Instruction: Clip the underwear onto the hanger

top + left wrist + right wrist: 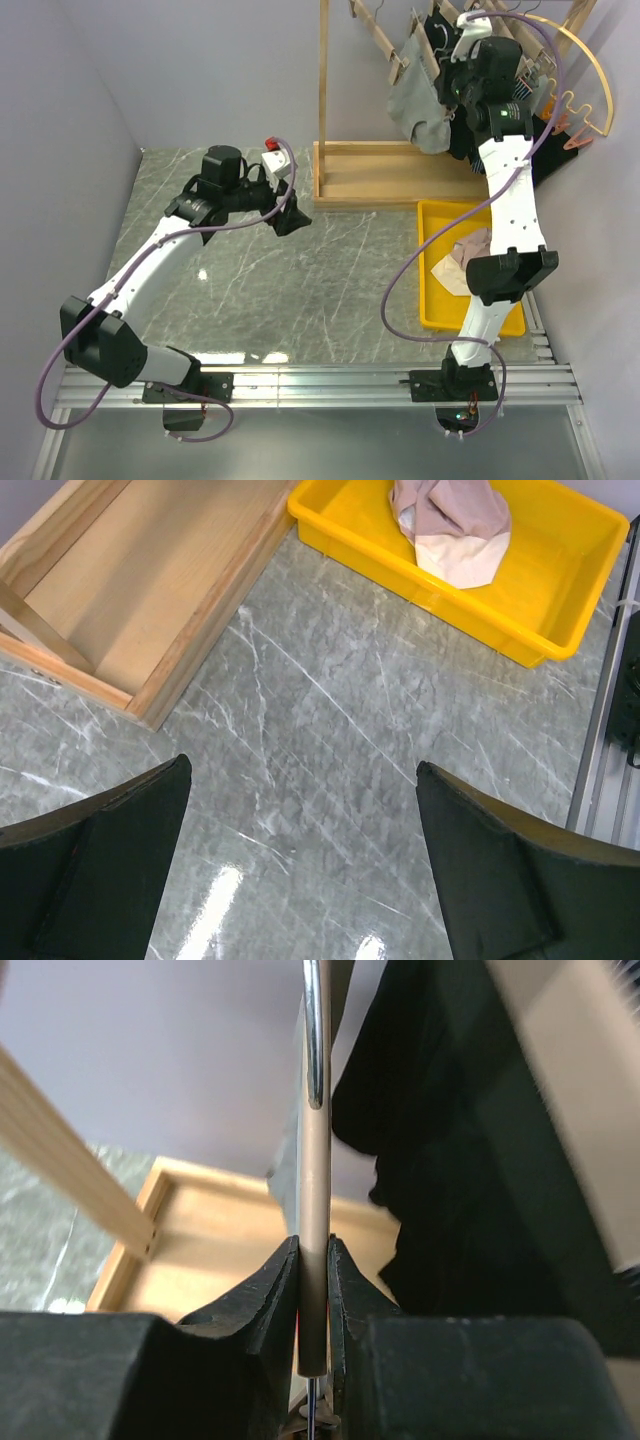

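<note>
I will lift the hanger next with my right gripper and bring the hanger's metal hook up into the row of hanging hangers.
The grey underwear (420, 105) hangs bunched from the pale wooden hanger (383, 45) high at the back, by the rack's upright. My right gripper (452, 85) is up there beside the cloth. In the right wrist view the right gripper (313, 1260) is shut on the hanger's pale bar (315, 1190), seen edge-on, with the metal hook (313, 1030) above it. My left gripper (290, 215) hovers open and empty over the marble table (300, 290); in its wrist view the left gripper (300, 860) has both fingers wide apart over bare marble.
A wooden rack with a tray-like base (380, 175) stands at the back. A yellow tray (440, 300) holds a beige-pink garment (465, 255). Black garments (520, 90) and a yellow hoop hanger (590, 70) hang at the back right.
</note>
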